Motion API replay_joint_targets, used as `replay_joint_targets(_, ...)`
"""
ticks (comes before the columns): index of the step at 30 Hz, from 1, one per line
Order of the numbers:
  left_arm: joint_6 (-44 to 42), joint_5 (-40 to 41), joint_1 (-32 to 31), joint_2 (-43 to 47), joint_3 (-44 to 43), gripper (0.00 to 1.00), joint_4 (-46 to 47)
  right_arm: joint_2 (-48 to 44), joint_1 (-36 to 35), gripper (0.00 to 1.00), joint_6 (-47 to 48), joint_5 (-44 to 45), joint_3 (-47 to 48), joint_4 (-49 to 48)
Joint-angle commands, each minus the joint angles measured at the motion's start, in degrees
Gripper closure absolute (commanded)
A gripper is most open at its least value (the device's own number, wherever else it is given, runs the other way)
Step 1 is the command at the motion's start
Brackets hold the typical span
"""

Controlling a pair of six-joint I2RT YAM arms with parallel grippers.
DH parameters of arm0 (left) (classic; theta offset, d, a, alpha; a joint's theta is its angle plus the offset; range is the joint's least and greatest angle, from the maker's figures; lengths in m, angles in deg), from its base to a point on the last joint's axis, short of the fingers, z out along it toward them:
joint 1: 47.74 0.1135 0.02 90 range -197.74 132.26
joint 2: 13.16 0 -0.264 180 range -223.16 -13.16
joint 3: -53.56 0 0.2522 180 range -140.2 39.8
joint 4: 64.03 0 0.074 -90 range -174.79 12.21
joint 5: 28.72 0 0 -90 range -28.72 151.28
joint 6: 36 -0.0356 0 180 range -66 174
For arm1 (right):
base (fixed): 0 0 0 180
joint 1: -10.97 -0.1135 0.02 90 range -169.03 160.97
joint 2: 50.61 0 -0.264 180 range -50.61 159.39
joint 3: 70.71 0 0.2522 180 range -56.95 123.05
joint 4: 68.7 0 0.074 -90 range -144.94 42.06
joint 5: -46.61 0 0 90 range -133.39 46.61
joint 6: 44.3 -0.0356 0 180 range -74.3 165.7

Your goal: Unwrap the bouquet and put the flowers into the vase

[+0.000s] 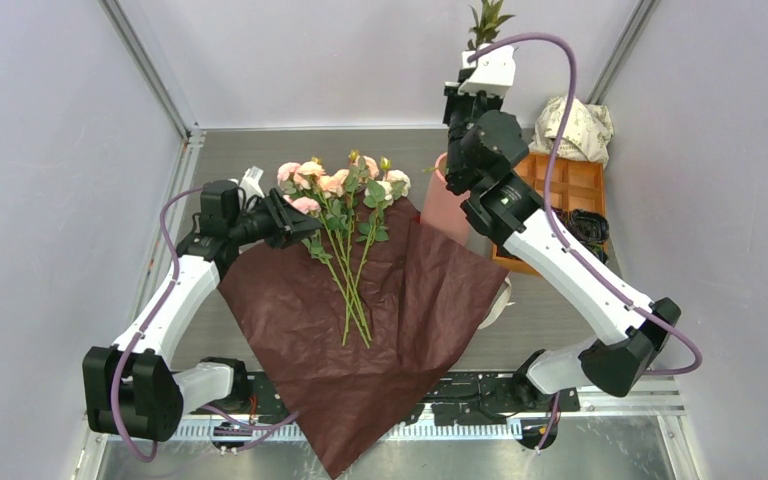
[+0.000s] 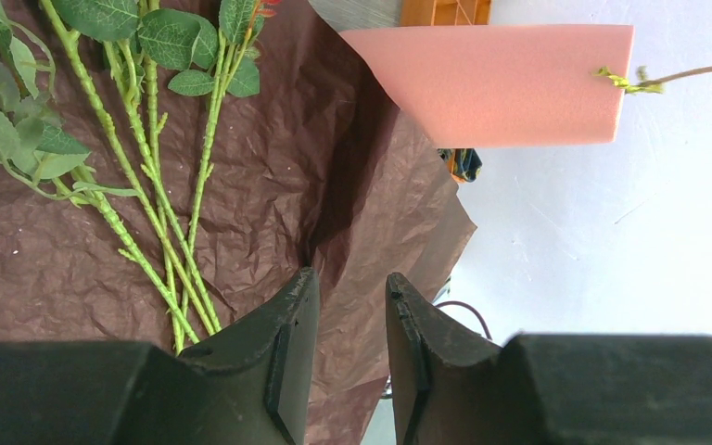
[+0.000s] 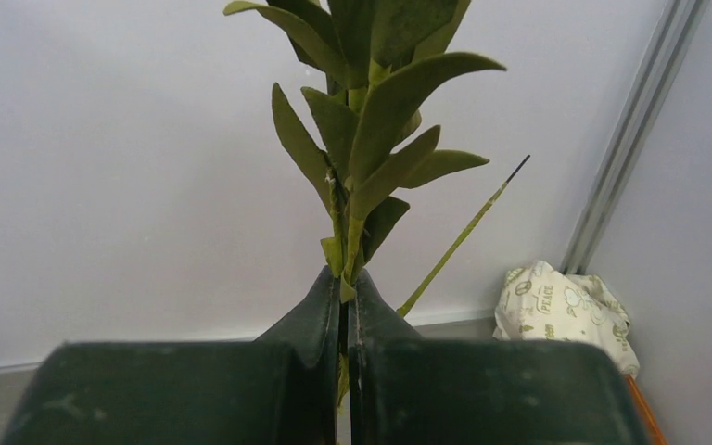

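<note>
My right gripper lowers toward the pink vase's opening next and releases the leafy sprig (image 3: 371, 111) there, because only its thin lower end reaches the vase's opening.
The dark red paper (image 1: 400, 330) lies spread flat with the flowers (image 1: 345, 190) on it, pink and peach heads toward the back and green stems (image 2: 148, 204) fanned over the paper (image 2: 334, 185). My left gripper (image 1: 305, 228) hovers by the left rose heads, nearly shut (image 2: 352, 297), nothing between its fingers. The pink vase (image 1: 447, 210) stands behind the paper, partly hidden by the right arm. High above it my right gripper (image 1: 478, 45) is shut (image 3: 345, 287) on a leafy green sprig (image 3: 371, 111), leaves upward. The sprig's thin lower end (image 2: 667, 76) reaches the mouth of the vase (image 2: 491, 83).
An orange compartment tray (image 1: 570, 185) sits at the back right, with a crumpled white printed cloth (image 1: 575, 125) behind it by the corner post; the cloth (image 3: 565, 311) also shows in the right wrist view. The paper's lower tip hangs over the near edge between the arm bases.
</note>
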State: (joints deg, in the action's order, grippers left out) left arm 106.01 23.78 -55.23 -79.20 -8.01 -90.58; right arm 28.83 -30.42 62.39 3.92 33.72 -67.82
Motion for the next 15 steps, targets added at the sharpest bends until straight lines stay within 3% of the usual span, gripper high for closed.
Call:
replay_joint_targets(1,-1.1,-0.7,-0.2,1.1,-1.7,0.66,1.8,-2.7,0.9,0.99,-0.6,2.2,-5.1,-7.8)
replay_joint_targets(10,-0.6,-0.8,-0.4,-0.1,-1.2,0.66,3.4,-7.7,1.5,0.99,-8.3,6.0,-18.5,-5.5)
replay_joint_targets(15,-0.9,-0.8,-0.8,-1.1,-1.4,0.66,3.9,-9.4,1.5,0.91,-12.1,6.7,-23.4,-2.6)
